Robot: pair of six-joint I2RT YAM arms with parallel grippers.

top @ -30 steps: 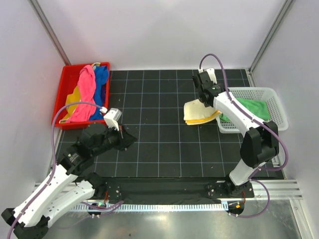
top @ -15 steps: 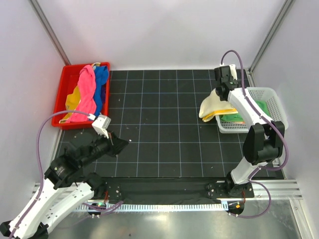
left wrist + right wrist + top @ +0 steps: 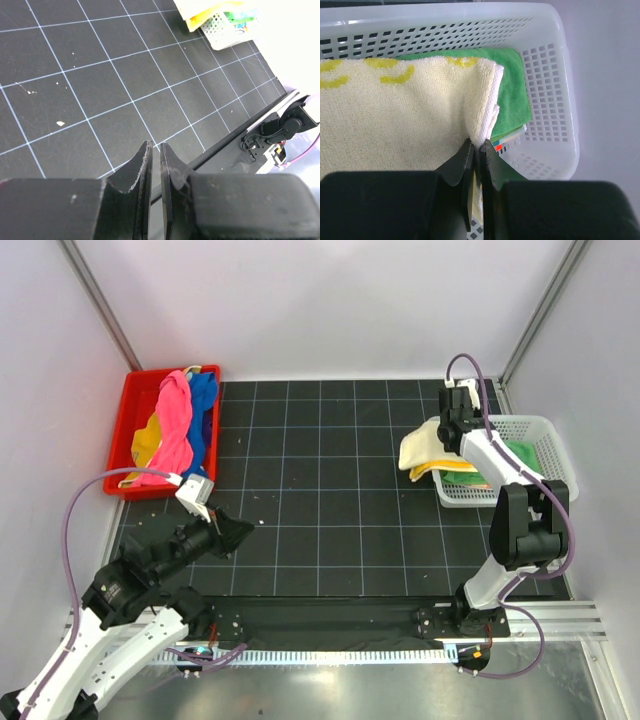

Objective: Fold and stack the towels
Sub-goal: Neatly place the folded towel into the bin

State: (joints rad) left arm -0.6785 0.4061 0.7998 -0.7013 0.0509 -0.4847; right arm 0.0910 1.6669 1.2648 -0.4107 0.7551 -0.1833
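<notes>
The cream towel overhangs the rim of the basket, so it goes across the green towel (image 3: 511,85) next. My right gripper moves across that towel, to its right in the top view, and releases.
My right gripper (image 3: 449,432) (image 3: 476,143) is shut on the edge of a folded cream towel with yellow lettering (image 3: 424,452) (image 3: 410,130). It holds the towel over the left rim of the white mesh basket (image 3: 540,422) (image 3: 555,150). A folded green towel (image 3: 514,455) (image 3: 511,85) lies inside the basket, beneath the cream one. Pink (image 3: 175,430), blue (image 3: 203,402) and yellow (image 3: 146,438) towels lie heaped in the red bin (image 3: 127,412). My left gripper (image 3: 245,528) (image 3: 154,146) hovers over the black mat near the left front, its jaws a narrow slit apart with nothing between them.
The black gridded mat (image 3: 330,500) covers the table between bin and basket. The basket's corner (image 3: 225,31) and the held cream towel (image 3: 200,10) show at the top of the left wrist view. White walls stand close behind the bin and the basket.
The right arm has carried the cream towel rightwards from the mat to the basket's rim. The left arm has drawn back towards its base, and its jaws have parted slightly.
</notes>
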